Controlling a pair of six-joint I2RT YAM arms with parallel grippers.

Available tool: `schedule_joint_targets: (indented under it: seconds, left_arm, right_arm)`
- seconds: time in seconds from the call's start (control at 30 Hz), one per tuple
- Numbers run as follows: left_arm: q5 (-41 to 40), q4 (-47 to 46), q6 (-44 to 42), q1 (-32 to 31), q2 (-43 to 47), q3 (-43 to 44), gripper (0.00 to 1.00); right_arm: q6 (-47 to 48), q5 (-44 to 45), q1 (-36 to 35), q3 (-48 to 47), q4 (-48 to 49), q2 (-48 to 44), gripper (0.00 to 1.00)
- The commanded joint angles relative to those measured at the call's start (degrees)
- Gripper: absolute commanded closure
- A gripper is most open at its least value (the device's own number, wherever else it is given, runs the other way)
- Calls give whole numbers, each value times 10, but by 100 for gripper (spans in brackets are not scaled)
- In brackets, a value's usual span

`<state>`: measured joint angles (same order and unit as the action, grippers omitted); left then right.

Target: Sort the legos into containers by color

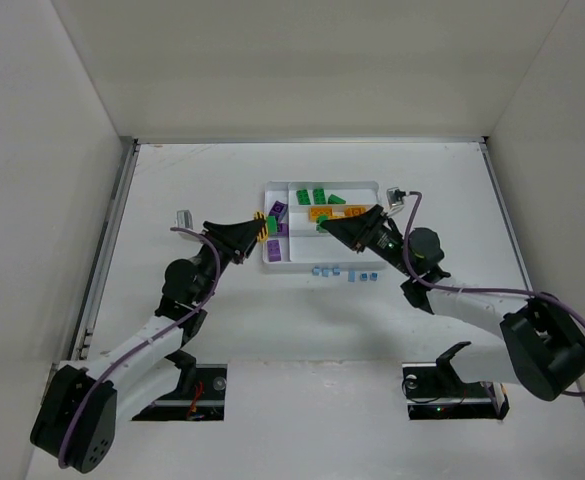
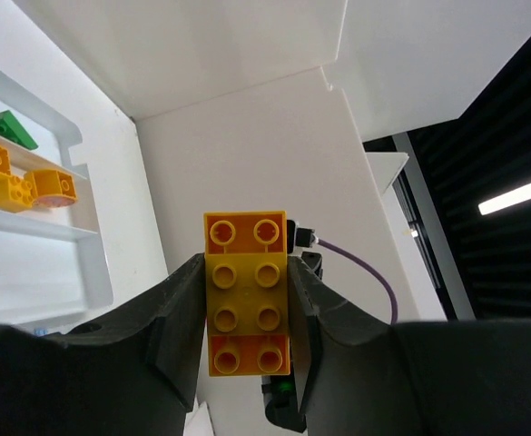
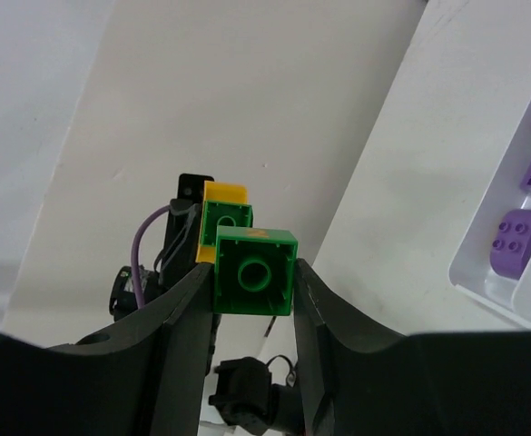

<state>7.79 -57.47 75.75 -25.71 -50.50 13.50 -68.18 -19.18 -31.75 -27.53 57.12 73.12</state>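
Note:
My right gripper holds a green lego, so it needs to swing outward and turn downward over the tray's far section, beside the green legos (image 1: 317,195) that lie there.
My left gripper (image 1: 261,229) is shut on a green and yellow lego stack (image 2: 247,292), held in the air at the left end of the white tray (image 1: 374,186). My right gripper (image 1: 325,227) is shut on a green lego (image 3: 254,271) above the tray's middle. The two grippers face each other. In the right wrist view, the green and yellow stack in my left gripper shows well behind the green lego; they do not touch. The tray holds green legos (image 1: 317,195), yellow-orange legos (image 1: 338,212) and purple legos (image 1: 277,213). Tiny light-blue legos (image 1: 346,272) lie on the table in front of the tray.
The left wrist view shows the tray's rim (image 2: 98,272) with yellow-orange legos (image 2: 11,177) and a green one (image 2: 6,129) in separate sections. The right wrist view shows purple legos (image 3: 519,238) in a tray section. White walls enclose the table.

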Motion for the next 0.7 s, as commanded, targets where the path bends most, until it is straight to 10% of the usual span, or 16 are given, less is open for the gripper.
schedule_joint_targets:
  seconds: [0.0,0.2,0.43,0.67]
  left_arm:
    - [22,-21,1,8,0,-6,86]
    - [23,-27,-7,-1,-19,-3,86]
    - [13,-19,-32,-12,-35,-22,86]
    - [9,-32,-51,-25,-57,-34,85]
  right_arm:
    - [18,-4,12,-2,15,-8,64]
    - [99,21,51,-68,-116,21,64]
    - [309,254,71,-234,-428,126,63]
    - [365,315,99,-351,-487,249,61]
